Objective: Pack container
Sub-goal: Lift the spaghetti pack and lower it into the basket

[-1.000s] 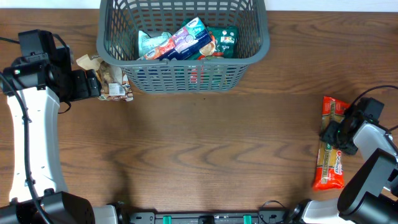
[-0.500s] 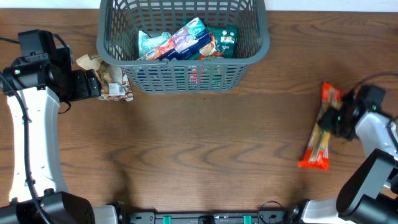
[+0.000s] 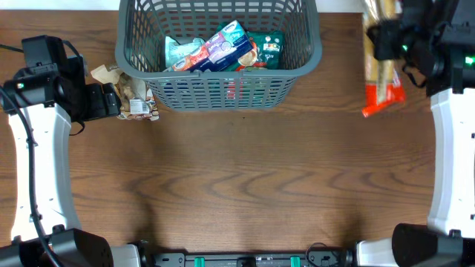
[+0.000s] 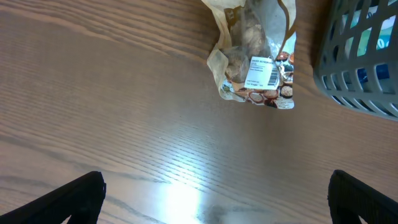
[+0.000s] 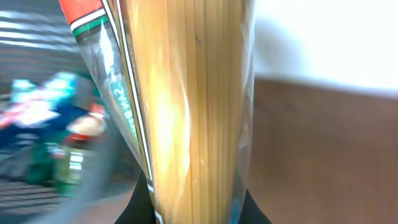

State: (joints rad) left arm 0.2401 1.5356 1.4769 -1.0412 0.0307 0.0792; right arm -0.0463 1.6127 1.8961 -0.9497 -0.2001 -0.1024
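Observation:
The spaghetti packet will next go over the container with my right gripper and down inside, turned along the container's long near side.
The dark grey slatted container [image 3: 297, 63] stands at the table's far middle, holding several packets; its blurred side shows in the right wrist view [image 5: 37, 124]. My right gripper [image 3: 386, 41] is shut on a long spaghetti packet [image 3: 382, 74] with red ends and holds it in the air right of the container; the packet fills the right wrist view [image 5: 193, 106]. My left gripper [image 3: 111, 100] is open, just left of a brown snack packet [image 3: 130, 96] lying against the container's left front corner. That packet shows in the left wrist view [image 4: 258, 56], ahead of the open fingers [image 4: 214, 193].
The container's corner [image 4: 360, 56] shows at the right of the left wrist view. A white wall [image 5: 329, 37] lies beyond the table's far edge. Bare wood table [image 3: 245, 178] spreads in front of the container.
My right gripper has lifted the spaghetti packet off the table at the right and carried it up and back, towards the far right beside the container. The left arm has not moved.

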